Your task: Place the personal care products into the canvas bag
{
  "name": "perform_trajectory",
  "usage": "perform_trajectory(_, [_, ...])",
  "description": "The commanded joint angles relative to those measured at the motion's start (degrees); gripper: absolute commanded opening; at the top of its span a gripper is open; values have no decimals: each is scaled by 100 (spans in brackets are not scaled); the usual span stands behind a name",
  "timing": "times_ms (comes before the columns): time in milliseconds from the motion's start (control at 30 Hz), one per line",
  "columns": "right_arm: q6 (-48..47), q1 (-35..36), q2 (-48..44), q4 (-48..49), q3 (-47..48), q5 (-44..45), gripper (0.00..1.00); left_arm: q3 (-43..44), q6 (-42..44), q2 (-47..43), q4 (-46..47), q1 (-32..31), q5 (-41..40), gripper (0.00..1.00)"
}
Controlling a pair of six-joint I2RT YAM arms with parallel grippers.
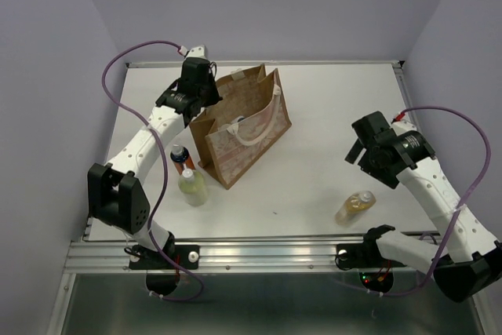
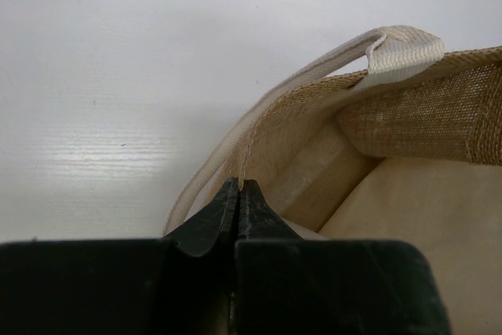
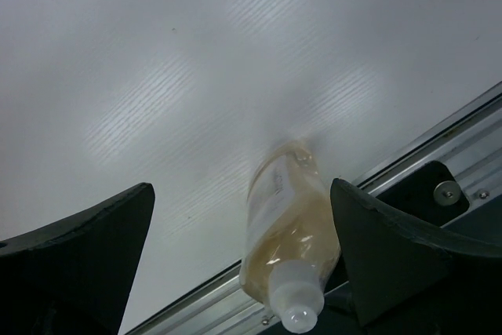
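Observation:
I will next lower my right gripper and bring it back onto the amber bottle's upper body [image 1: 358, 203] [image 3: 290, 250], because the bottle stands below its open fingers and back from them.
The canvas bag [image 1: 249, 132] stands upright mid-table with its mouth open. My left gripper [image 1: 205, 100] is at the bag's back left rim. In the left wrist view its jaws [image 2: 239, 184] are shut on the edge of the canvas bag [image 2: 314, 115], beside a cream strap [image 2: 400, 49]. An orange bottle with a dark cap [image 1: 182, 159] and a pale yellow-green bottle [image 1: 192, 187] stand left of the bag. An amber bottle with a white cap [image 1: 355, 206] stands near the front right edge. My right gripper [image 1: 362, 151] hangs open above the amber bottle [image 3: 290, 233], not touching it.
The table's metal front rail [image 1: 259, 253] runs just in front of the amber bottle. A back rail [image 1: 314, 63] and purple walls close in the table. Purple cables loop off both arms. Something white [image 1: 239, 121] shows inside the bag; I cannot tell what it is.

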Motion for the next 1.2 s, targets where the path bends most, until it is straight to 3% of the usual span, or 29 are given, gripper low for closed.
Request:
perform_trajectory(0, [-360, -277, -162, -253, -286, -28, 100, 26, 79, 232, -221, -22, 10, 0])
perform_trajectory(267, [-334, -331, -426, -270, -1052, -1302, 100, 131, 106, 443, -274, -22, 28, 0])
perform_trajectory(667, [-430, -331, -57, -244, -1422, -1734, 97, 123, 88, 479, -309, -22, -60, 0])
perform_trajectory(733, [-439, -331, -22, -244, -1439, -1761, 89, 123, 80, 470, -309, -22, -69, 0])
perform_trajectory(767, [-474, -331, -13, -244, -1439, -1743, 75, 131, 88, 461, -309, -22, -69, 0])
perform_trajectory(800, [-483, -331, 22, -244, -1422, -1734, 70, 131, 79, 461, -309, -22, -69, 0])
perform_trajectory(933, [-501, -331, 40, -236, -1325, -1717, 55, 105, 71, 391, -292, -22, -69, 0])
perform_trajectory(1100, [-711, -331, 119, -235, -1150, -1629, 13, 96, 71, 356, -265, -22, -60, 0])
perform_trajectory(1133, [-921, -331, 180, -235, -1071, -1551, 1, 96, 62, 356, -265, -22, -51, 0])
perform_trajectory(1167, [-1071, -331, 206, -235, -957, -1524, 1, 96, 62, 356, -265, -22, -43, 0])
